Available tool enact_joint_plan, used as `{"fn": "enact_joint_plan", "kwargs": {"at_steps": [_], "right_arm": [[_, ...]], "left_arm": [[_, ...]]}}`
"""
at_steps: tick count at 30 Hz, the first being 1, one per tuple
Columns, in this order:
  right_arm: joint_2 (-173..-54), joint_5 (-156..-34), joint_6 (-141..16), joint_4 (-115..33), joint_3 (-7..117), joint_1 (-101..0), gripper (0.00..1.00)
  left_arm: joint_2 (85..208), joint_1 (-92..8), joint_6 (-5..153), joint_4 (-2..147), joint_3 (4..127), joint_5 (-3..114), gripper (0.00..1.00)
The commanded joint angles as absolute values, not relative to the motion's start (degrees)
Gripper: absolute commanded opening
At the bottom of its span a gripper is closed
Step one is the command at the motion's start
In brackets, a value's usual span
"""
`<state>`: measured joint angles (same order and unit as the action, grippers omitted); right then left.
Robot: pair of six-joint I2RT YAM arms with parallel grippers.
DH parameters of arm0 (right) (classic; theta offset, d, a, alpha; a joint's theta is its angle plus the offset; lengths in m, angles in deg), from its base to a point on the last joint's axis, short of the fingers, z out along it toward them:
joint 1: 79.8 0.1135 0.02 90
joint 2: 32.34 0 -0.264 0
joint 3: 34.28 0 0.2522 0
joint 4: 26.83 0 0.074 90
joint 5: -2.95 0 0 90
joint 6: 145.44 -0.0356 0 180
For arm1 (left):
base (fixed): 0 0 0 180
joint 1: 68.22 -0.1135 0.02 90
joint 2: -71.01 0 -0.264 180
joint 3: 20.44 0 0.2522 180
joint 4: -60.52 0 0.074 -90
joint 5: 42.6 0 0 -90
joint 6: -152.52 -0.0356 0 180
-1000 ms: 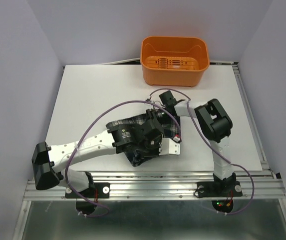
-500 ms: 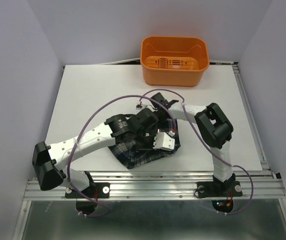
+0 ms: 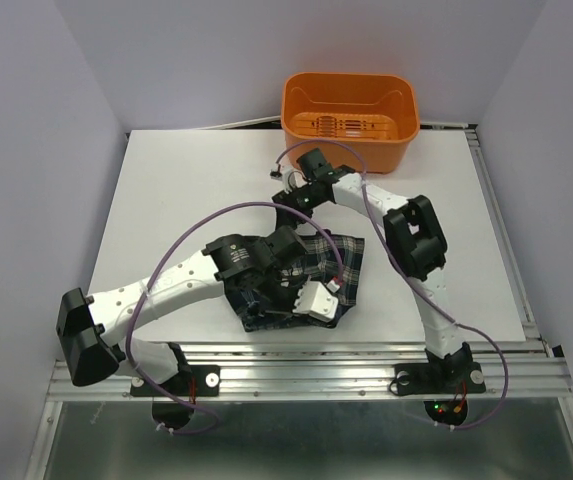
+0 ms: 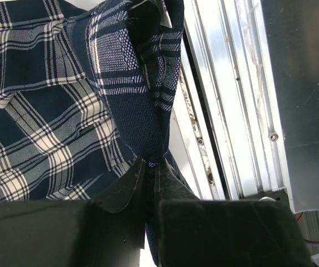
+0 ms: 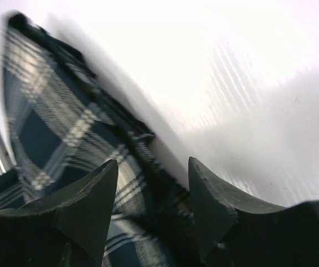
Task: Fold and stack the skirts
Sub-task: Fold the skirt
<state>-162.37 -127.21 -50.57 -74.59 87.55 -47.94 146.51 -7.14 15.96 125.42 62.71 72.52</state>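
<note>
My left gripper will next carry its fold outward across the skirt and down at the skirt's far edge, because the cloth it pinches is still held up in the air over the skirt's near side.
One plaid skirt (image 3: 344,262) lies bunched at the table's near middle, partly under my left arm. My left gripper (image 3: 278,298) is shut on a fold of it; in the left wrist view the fingertips (image 4: 151,165) pinch a dark ridge of the skirt (image 4: 48,111) close to the near edge. My right gripper (image 3: 288,203) is open and empty, hovering just past the skirt's far edge. In the blurred right wrist view its jaws (image 5: 152,167) stand wide apart over the skirt's edge (image 5: 64,122) and white table.
An orange basket (image 3: 346,120) stands at the table's far edge, behind the right wrist. The aluminium rail (image 3: 316,355) runs along the near edge, right beside the left gripper (image 4: 231,111). Purple cables loop over both arms.
The right gripper has swung back and left, off the skirt toward the far side. The left gripper has pulled its fold of the skirt toward the near edge, bunching the cloth.
</note>
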Motion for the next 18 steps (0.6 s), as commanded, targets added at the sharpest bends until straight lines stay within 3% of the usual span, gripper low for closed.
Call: {"fn": "enact_joint_plan", "kwargs": {"at_steps": [1, 4, 11, 18], "right_arm": [[-167.1, -124.3, -47.6, -78.5, 87.7, -47.6, 0.57], [-168.0, -125.3, -46.8, -77.7, 83.7, -47.6, 0.54], [-167.8, -132.6, -48.3, -75.9, 76.2, -47.6, 0.38], [-165.8, -138.4, -50.9, -74.6, 73.2, -47.6, 0.34]], "left_arm": [[146.4, -6.8, 14.5, 127.5, 65.8, 75.4, 0.0], [147.7, -8.4, 14.2, 127.9, 67.8, 75.0, 0.0], [153.7, -16.1, 12.3, 125.4, 74.1, 70.3, 0.0], [160.3, -20.1, 9.9, 114.3, 72.3, 61.9, 0.0]]}}
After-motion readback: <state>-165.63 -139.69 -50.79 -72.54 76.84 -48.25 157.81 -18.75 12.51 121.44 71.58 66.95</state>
